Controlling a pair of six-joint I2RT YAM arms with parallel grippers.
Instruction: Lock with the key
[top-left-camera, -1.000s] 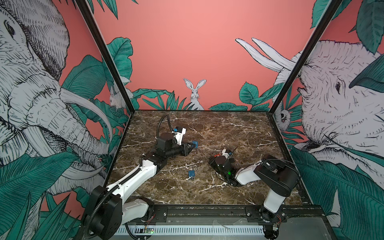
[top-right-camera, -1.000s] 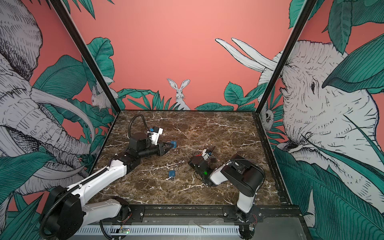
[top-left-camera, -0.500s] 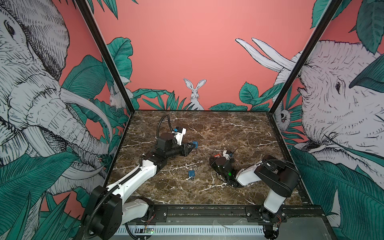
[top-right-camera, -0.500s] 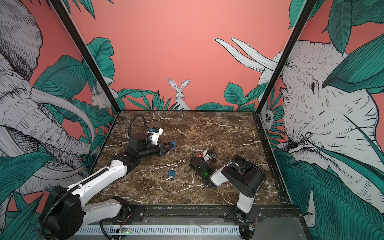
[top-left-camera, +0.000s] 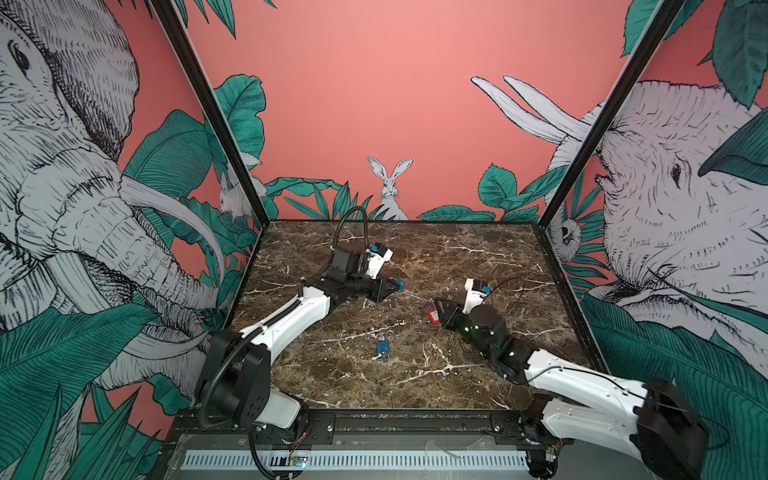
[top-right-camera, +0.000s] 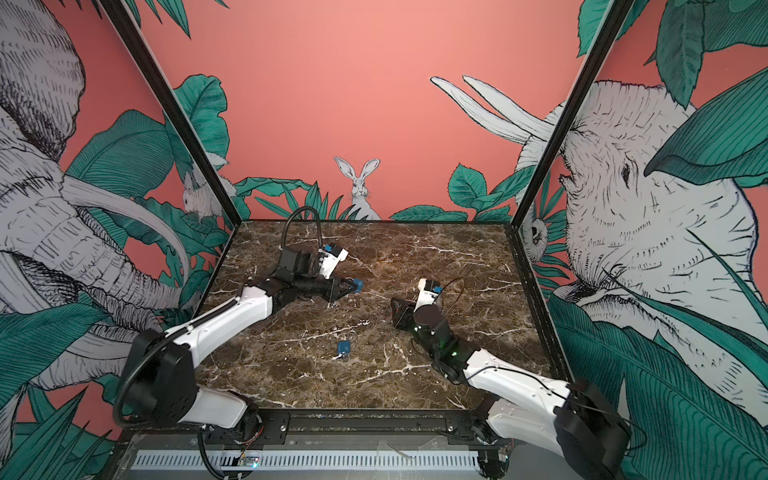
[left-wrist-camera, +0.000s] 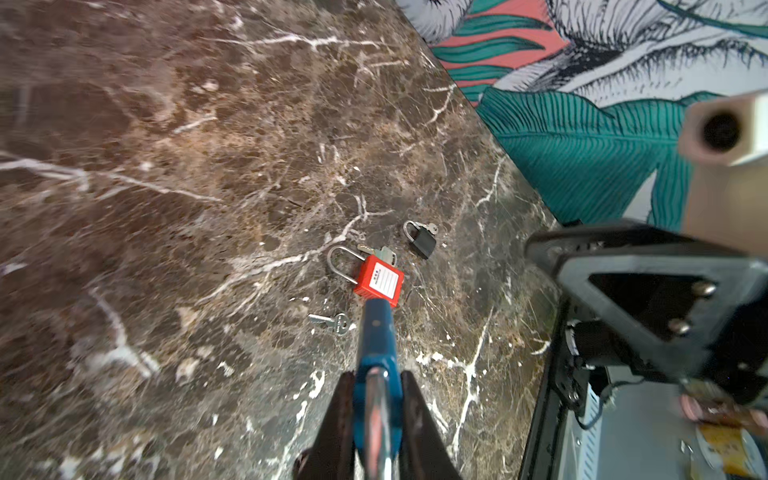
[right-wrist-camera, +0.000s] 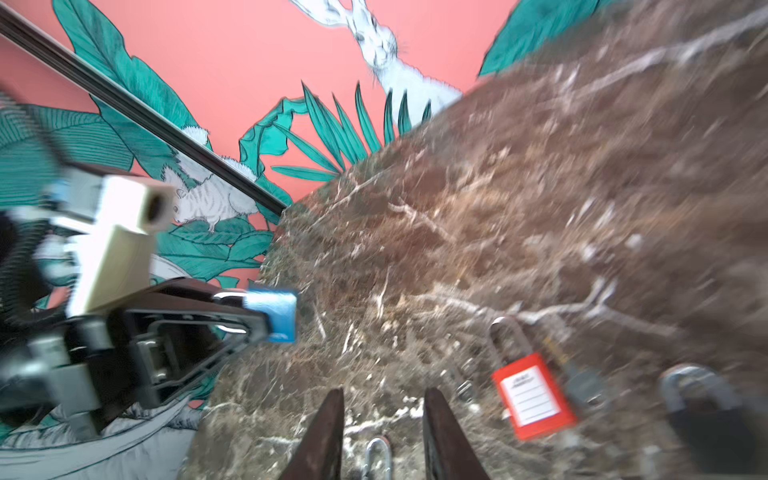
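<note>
I should next lower my left gripper to the bare marble beside the small silver key and release the blue padlock there, because that spot is below my left gripper.
My left gripper (left-wrist-camera: 376, 378) is shut on a blue padlock (left-wrist-camera: 375, 332), held out above the marble table (top-left-camera: 457, 257); it also shows in both top views (top-left-camera: 400, 284) (top-right-camera: 356, 284). A red padlock (left-wrist-camera: 378, 282) with a white label lies on the table, grey keys (left-wrist-camera: 384, 253) at its shackle. A small silver key (left-wrist-camera: 330, 322) lies loose beside it. My right gripper (right-wrist-camera: 382, 395) is raised well above the table near the red padlock (top-left-camera: 434, 317), jaws apart. A silver loop (right-wrist-camera: 376, 455) shows between its fingers, untouched; what it belongs to I cannot tell.
A black padlock (left-wrist-camera: 422, 240) with a key in it lies just past the red one. A small blue item (top-left-camera: 382, 347) sits alone on the table toward the front. Patterned walls close in the table's left, back and right sides.
The right gripper has lifted up and away from the red padlock, which now shows more. The left arm and its blue padlock have moved a little to the right.
</note>
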